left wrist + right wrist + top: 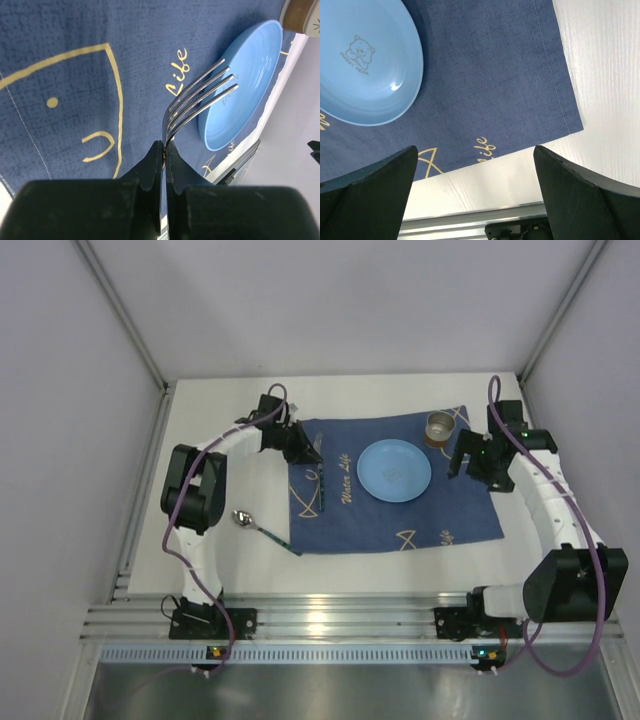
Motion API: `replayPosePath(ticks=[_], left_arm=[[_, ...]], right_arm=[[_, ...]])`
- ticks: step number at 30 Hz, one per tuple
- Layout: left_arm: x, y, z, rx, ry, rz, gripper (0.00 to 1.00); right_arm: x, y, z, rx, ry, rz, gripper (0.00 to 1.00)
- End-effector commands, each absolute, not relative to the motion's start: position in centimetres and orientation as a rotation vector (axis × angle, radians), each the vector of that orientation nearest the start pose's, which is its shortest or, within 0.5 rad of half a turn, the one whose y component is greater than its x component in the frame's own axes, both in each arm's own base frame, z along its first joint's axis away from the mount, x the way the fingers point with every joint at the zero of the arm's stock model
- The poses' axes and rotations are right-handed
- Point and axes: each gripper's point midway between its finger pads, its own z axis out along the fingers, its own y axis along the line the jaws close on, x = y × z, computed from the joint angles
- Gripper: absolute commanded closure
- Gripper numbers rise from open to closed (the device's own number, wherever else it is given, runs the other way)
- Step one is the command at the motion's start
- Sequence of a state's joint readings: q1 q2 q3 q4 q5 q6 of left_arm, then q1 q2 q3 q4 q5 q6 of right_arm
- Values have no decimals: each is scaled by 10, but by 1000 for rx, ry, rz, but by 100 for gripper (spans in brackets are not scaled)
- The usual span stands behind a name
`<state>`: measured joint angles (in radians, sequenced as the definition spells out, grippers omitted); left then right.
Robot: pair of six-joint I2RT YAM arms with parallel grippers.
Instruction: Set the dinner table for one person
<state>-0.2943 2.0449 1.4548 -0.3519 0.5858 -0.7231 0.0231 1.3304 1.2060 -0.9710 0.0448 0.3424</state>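
Observation:
I need to lower the silver fork with my left gripper onto the clear part of the cloth beside the plate and let go of it there, because that part of the cloth is below.
The dinner table (200,415) is the white tabletop, and a dark blue fish-print cloth (390,505) lies on it. A light blue plate (394,470) sits on the cloth, with a metal cup (440,427) at its far right. My left gripper (306,452) is shut on a silver fork (200,97) and holds it above the cloth's left part, tines toward the cloth's back edge. My right gripper (464,462) is open and empty over the cloth's right edge; in the right wrist view it (475,167) frames cloth (485,75) and the plate (365,60).
A spoon (245,519) with a green handle lies on the white tabletop by the cloth's near left corner. Aluminium rails (330,620) run along the near edge, and grey walls close in the back and sides. The cup (302,12) shows beyond the plate in the left wrist view.

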Motion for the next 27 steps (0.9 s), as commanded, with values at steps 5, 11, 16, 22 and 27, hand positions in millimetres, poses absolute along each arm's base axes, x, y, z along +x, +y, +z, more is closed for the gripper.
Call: replayPosePath(ticks=[5,11,16,22,27], left_arm=[[423,-243,57,-320,2686,-991,100],[413,-232,36,-314,2762,-895,77],[414,-230,36,-328,2761,-869,61],[423,-219,73,-342,2694,-798,51],[418,-188,109,-466,2672,-560,49]], right_arm=[[287,9,159,412,2626,29,0],[293,10,158,412,2633,33,0],[295,12,162,407,2623,50,0],[291,19,162,395,2625,76,0],[282,29,162,361,2627,97,0]])
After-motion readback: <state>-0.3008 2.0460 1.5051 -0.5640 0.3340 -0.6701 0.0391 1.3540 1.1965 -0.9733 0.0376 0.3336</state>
